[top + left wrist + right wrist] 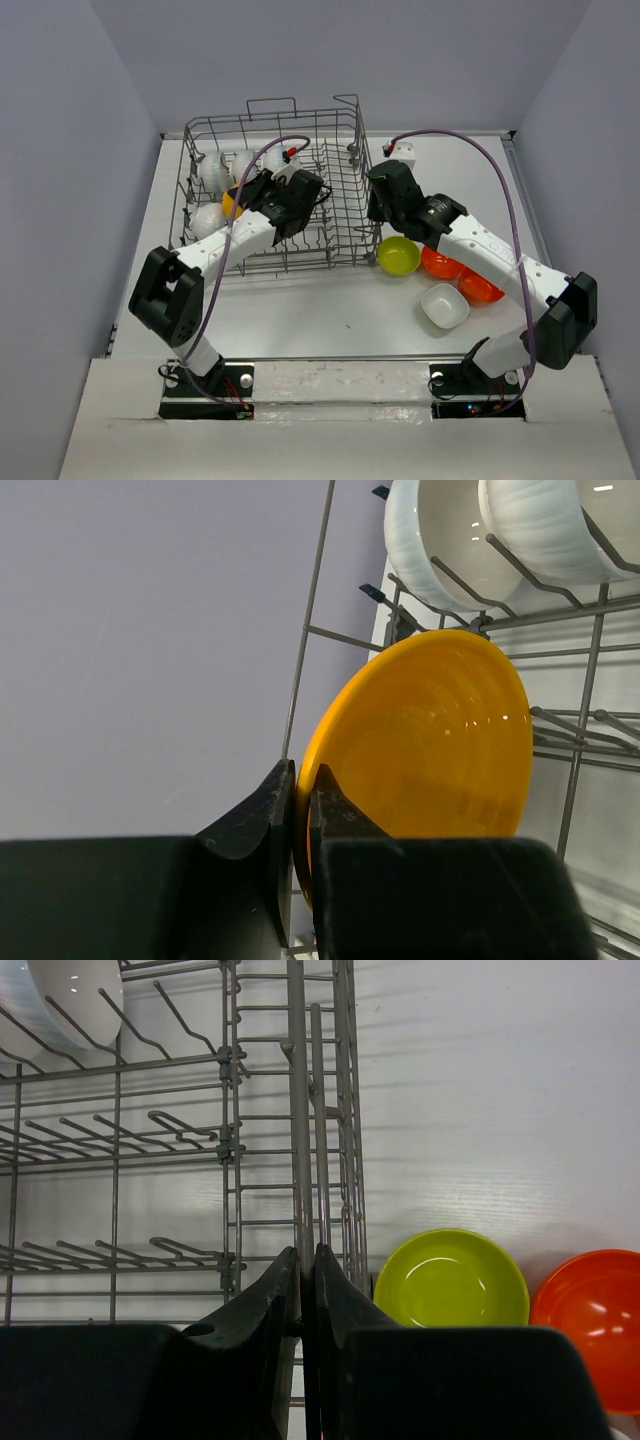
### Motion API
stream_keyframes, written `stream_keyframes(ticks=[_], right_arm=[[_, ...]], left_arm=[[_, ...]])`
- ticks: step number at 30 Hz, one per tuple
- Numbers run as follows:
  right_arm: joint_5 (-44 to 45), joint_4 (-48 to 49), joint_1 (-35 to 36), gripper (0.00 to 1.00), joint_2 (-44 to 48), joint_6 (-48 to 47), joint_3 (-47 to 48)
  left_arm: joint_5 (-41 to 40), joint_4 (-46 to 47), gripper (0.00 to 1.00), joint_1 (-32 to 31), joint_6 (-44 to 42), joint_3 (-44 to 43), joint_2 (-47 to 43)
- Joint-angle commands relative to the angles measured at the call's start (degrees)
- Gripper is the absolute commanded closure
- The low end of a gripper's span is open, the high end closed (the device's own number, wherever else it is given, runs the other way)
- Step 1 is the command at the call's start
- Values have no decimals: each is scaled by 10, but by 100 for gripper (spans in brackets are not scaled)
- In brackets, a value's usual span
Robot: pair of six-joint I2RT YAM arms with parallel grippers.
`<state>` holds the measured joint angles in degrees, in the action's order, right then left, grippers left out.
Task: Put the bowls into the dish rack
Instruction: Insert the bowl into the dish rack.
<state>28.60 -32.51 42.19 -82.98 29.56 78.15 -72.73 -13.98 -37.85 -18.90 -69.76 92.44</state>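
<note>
I next need to move my left gripper down and to its right in the top view, releasing the orange-yellow bowl among the dish rack's empty wires below on that side.
The dish rack (pixel 335 235) stands at the back left of the table. Inside it my left gripper (pixel 247 198) is shut on the rim of an orange-yellow bowl (pixel 430 740), held on edge among the tines (pixel 303 780). Three white bowls (pixel 245 163) stand along the rack's back row, and one more (pixel 208 220) at the left. My right gripper (pixel 305 1260) is shut on the top rail of the rack's right wall (pixel 375 212). A lime green bowl (pixel 398 256), two red-orange bowls (pixel 440 263) (pixel 480 287) and a squarish white bowl (pixel 444 305) lie on the table to the right.
A small white camera (pixel 403 152) with a cable sits on the right arm. Purple cables loop over both arms. In the right wrist view the lime green bowl (pixel 452 1280) lies close to the rack wall, the red-orange bowl (pixel 590 1320) beside it.
</note>
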Motion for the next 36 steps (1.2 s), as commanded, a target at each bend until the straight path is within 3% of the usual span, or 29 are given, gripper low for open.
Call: stream_keyframes(ticks=[1,13,36], right_arm=[[-5,36,8,99,44,-2,20],[-5,37,8,99,41,-5,24],[2,34,8,99,52,-6,24]], left_arm=[[-12,-14,100,3,22,0,5],[35,-45,100,2,40,-6,9],[4,-29,100,-43,14,-4,34]])
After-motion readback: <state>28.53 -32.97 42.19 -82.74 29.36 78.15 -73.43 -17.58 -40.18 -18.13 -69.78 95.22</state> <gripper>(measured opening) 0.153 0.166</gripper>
